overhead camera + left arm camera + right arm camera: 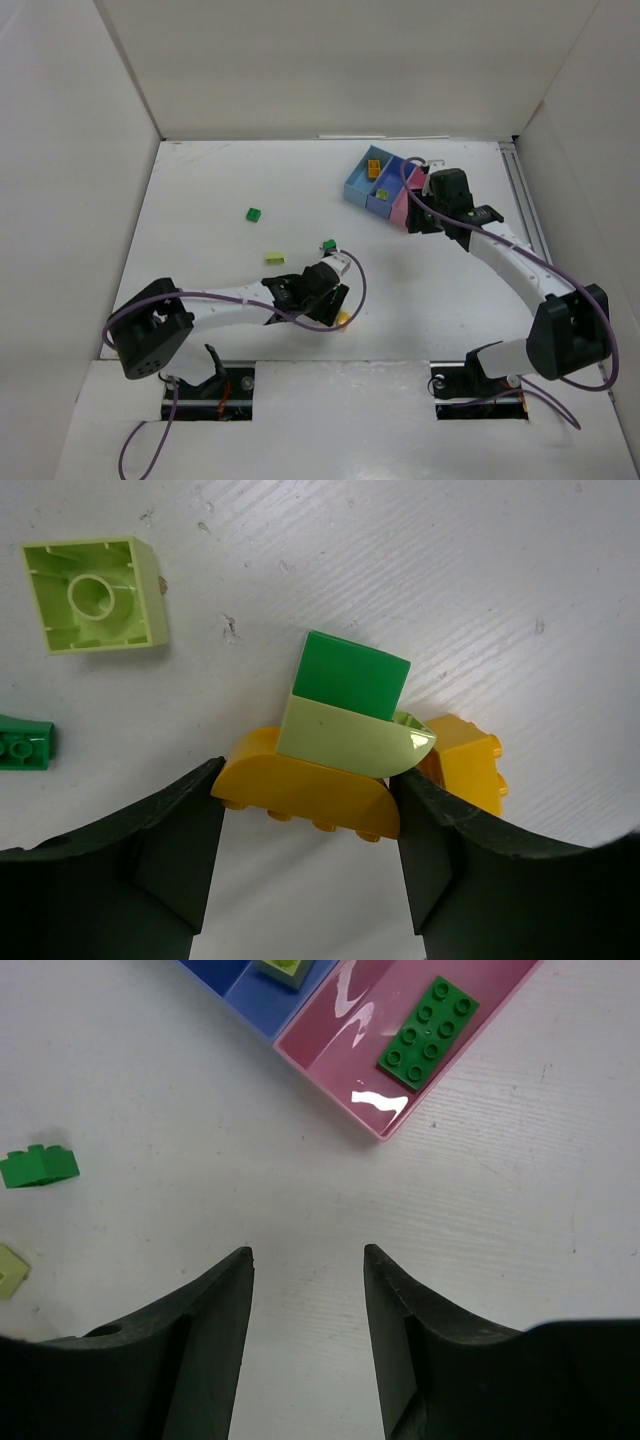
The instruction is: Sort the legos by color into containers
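I will next raise the yellow curved lego with my left gripper, carry it outward over the light blue bin [360, 186] and release it, because a yellow brick is inside that bin.
My left gripper [307, 780] is shut on the ends of a yellow curved lego [300, 795], which carries a pale lime piece [345, 738] and a dark green piece [352, 675]. This stack shows in the top view [329, 246] at the left gripper [334, 262]. A yellow-orange brick [468, 762] lies just right of it. The bins stand far right: light blue [360, 180], darker blue [383, 203], pink [401, 207]. My right gripper [307, 1255] is open and empty just short of the pink bin [340, 1020], which holds a flat dark green lego [428, 1033]. It shows beside that bin in the top view [413, 213].
Loose on the table are a dark green lego [254, 214], a pale lime lego [275, 258] and a yellow one [343, 319] by the left arm. An upturned pale lime brick [92, 593] and a dark green brick [25, 742] lie near the left gripper. White walls surround the table.
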### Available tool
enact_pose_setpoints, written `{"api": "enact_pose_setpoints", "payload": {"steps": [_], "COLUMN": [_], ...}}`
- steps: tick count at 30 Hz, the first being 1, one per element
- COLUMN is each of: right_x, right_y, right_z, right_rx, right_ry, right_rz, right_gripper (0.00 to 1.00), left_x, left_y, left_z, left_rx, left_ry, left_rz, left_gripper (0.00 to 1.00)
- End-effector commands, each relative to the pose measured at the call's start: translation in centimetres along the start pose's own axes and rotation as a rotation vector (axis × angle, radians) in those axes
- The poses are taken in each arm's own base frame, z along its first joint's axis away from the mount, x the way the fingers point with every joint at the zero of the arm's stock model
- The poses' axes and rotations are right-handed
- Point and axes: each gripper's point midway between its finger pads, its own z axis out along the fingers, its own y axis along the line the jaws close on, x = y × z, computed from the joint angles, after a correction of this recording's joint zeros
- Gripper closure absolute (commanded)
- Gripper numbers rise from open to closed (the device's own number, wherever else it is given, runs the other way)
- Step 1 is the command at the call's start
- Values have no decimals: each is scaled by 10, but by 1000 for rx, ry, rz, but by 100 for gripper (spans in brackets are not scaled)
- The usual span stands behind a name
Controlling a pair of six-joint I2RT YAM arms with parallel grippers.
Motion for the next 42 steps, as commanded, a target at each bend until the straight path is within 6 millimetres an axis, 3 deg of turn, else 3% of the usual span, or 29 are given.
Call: {"api": "enact_pose_setpoints", "payload": {"steps": [1, 3, 4, 5, 8, 9, 11, 12, 18, 19, 20, 22, 23, 32, 35, 42], "right_x": [-19, -16, -24, -19, -22, -15, -15, -18, -25, -27, -24, -20, -16, 3, -1, 3], "right_y": [11, 25, 28, 45, 67, 85, 100, 112, 148, 152, 159, 164, 166, 200, 207, 206], "right_z": [-18, -22, -30, -36, -61, -75, -92, -105, -137, -139, -145, -139, -136, -137, -138, -134], "right_rx": [-60, -148, -189, -311, -534, -682, -802, -900, -1032, -1035, -1056, -1046, -1043, -1086, -1085, -1071], "right_ry": [-80, -81, -117, -114, -163, -158, -163, -180, -179, -178, -169, -132, -112, -64, -77, -47], "right_rz": [-45, -85, -115, -131, -161, -173, -147, -156, -199, -196, -209, -202, -199, -247, -254, -235], "right_gripper": [47, 47, 47, 47, 44, 38, 31, 18, 15, 7, 7, 7, 0, 0, 0, 22], "left_x": [-32, -53, -64, -69, -96, -103, -113, -113, -138, -141, -141, -149, -149, -167, -171, -179], "left_y": [-11, -16, -17, -17, -21, -24, -31, -35, -40, -39, -39, -40, -40, -42, -44, -41], "left_z": [-24, -42, -50, -56, -87, -95, -113, -118, -139, -138, -138, -143, -143, -147, -148, -157], "left_rx": [58, 93, 107, 114, 156, 177, 222, 244, 242, 227, 227, 217, 216, 196, 197, 180], "left_ry": [-101, -193, -242, -272, -423, -460, -529, -540, -617, -618, -618, -636, -636, -685, -694, -740], "left_rz": [21, 33, 68, 91, 201, 235, 312, 349, 463, 474, 474, 479, 479, 483, 481, 464], "left_gripper": [59, 59, 59, 59, 59, 59, 59, 59, 59, 59, 59, 61, 61, 62, 64, 64]}}
